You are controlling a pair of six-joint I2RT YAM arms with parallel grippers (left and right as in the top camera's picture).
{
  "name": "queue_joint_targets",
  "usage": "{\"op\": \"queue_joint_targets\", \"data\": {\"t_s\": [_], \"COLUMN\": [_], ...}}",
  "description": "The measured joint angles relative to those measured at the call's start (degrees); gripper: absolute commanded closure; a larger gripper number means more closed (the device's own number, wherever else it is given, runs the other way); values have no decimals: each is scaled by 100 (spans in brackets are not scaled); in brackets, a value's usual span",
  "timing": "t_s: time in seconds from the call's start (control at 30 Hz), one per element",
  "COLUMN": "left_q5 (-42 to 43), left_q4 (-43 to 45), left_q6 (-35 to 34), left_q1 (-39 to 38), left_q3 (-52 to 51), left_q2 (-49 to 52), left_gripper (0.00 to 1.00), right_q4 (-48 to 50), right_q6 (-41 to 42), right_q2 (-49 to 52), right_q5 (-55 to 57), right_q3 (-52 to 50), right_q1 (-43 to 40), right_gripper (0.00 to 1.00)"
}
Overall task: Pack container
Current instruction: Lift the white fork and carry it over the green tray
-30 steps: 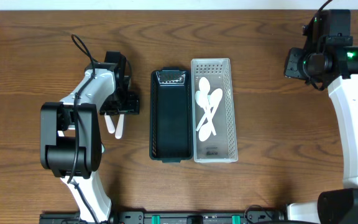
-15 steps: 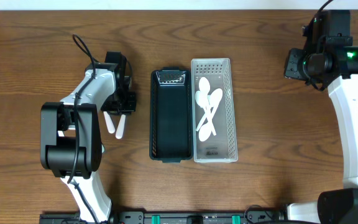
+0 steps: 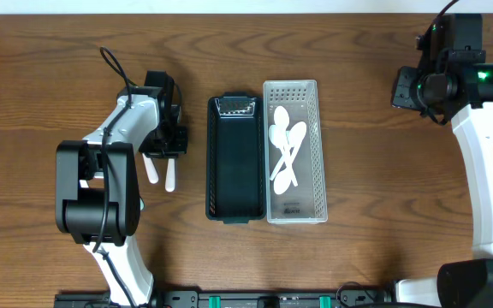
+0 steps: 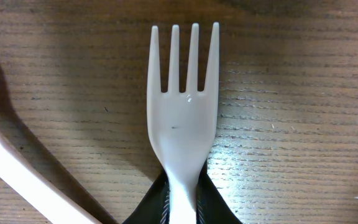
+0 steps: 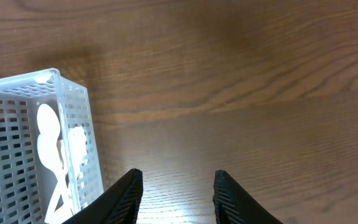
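Note:
The robot's left gripper needs to lift the white plastic fork next and then lower it into the black container, since the white basket holds the spoons.
My left gripper is shut on the neck of a white plastic fork, which lies flat on the wood with its tines pointing away. In the overhead view the fork sticks out below the left gripper, left of the black container. A second white utensil lies just to the fork's left. The white perforated basket beside the black container holds several white spoons. My right gripper hangs open and empty over bare wood, right of the basket.
The black container and the white basket stand side by side at the table's middle. The right arm is at the far right edge, well away from both.
The left gripper's jaws have shut on the fork, and the fork has swung from a slight slant to straight. The right arm has not moved.

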Motion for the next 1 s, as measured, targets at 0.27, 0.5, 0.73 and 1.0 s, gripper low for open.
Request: {"op": "queue_joint_targets", "data": {"t_s": [0.27, 0.5, 0.73, 1.0], "left_q5": [0, -15, -44, -15], "left_q4": [-262, -680, -1235, -874], "left_q6": [0, -2, -240, -1493], "left_q1": [0, -39, -695, -2087], "left_q3": [7, 92, 876, 1110], "left_q2": [0, -317, -1624, -2472], "left_gripper": [94, 94, 94, 95], "right_q4": [0, 0, 2, 0], "right_q6": [2, 2, 2, 0], "right_q2": [0, 0, 0, 0], "right_q5": [2, 2, 2, 2], "right_q3": [0, 0, 0, 0], "right_q1": [0, 0, 0, 0], "right_gripper": [60, 60, 59, 60]}}
